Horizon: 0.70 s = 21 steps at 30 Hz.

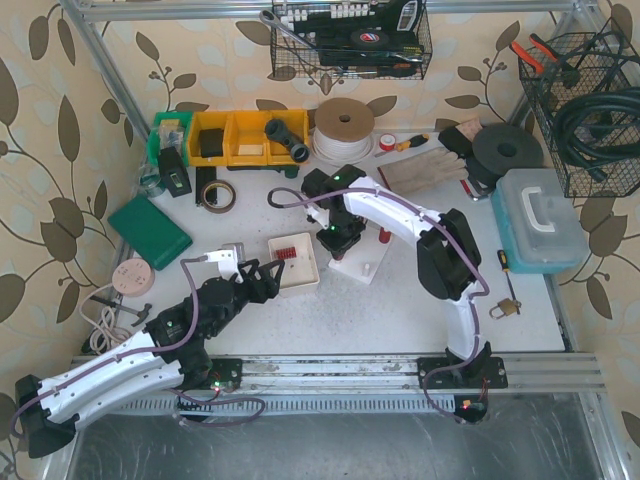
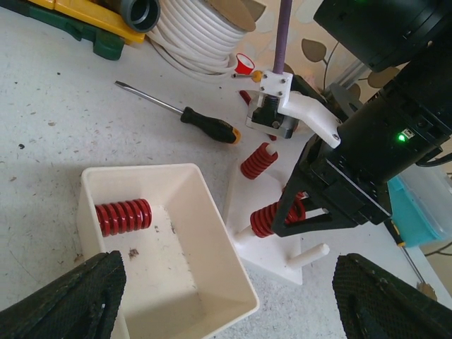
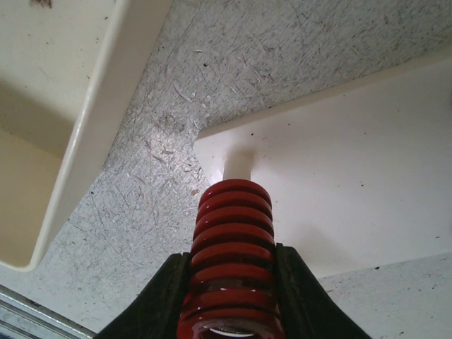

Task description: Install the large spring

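Observation:
The peg's bare foot [image 3: 238, 167] is below my right gripper. I need to lower my right gripper next, slide the large red spring down to that foot and release it.
My right gripper [image 1: 340, 240] is shut on a large red spring [image 3: 233, 240], which sits partway down a white peg [image 3: 238, 164] of the white peg base [image 3: 353, 176]. The left wrist view shows the same spring [image 2: 272, 219] on its peg under the right gripper's black fingers [image 2: 305, 210]. Another red spring [image 2: 259, 161] stands on a farther peg, and one peg [image 2: 308, 255] is bare. A third red spring [image 2: 123, 217] lies in the white bin [image 2: 212, 233]. My left gripper [image 2: 226, 311] is open and empty, hovering over the bin's near corner.
An orange-and-black screwdriver [image 2: 191, 119] lies behind the bin, near a coil of white cord [image 2: 198, 32]. Yellow bins [image 1: 245, 138], a green box [image 1: 150, 230], a tape roll [image 1: 216, 194] and a blue case [image 1: 538, 220] ring the work area.

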Tool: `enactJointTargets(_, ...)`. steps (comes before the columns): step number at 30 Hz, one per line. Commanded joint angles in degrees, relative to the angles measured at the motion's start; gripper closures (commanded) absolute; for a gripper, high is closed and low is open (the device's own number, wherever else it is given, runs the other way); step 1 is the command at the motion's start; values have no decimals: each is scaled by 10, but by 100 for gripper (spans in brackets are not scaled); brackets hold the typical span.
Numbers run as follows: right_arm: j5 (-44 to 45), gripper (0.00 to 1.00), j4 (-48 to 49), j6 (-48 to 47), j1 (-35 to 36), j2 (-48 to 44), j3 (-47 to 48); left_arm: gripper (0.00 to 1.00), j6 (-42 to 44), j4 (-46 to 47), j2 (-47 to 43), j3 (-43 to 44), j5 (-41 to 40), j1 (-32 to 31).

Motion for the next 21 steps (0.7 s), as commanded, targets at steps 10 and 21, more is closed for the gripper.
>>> enactJointTargets(10,-1,100,-44,-41,-12,23,9,17,-5,16,0,-4,-14,-4)
enactJointTargets(21,-7,100,-59,-60,-25,37,10,16,-10,2,13,4,-21,-4)
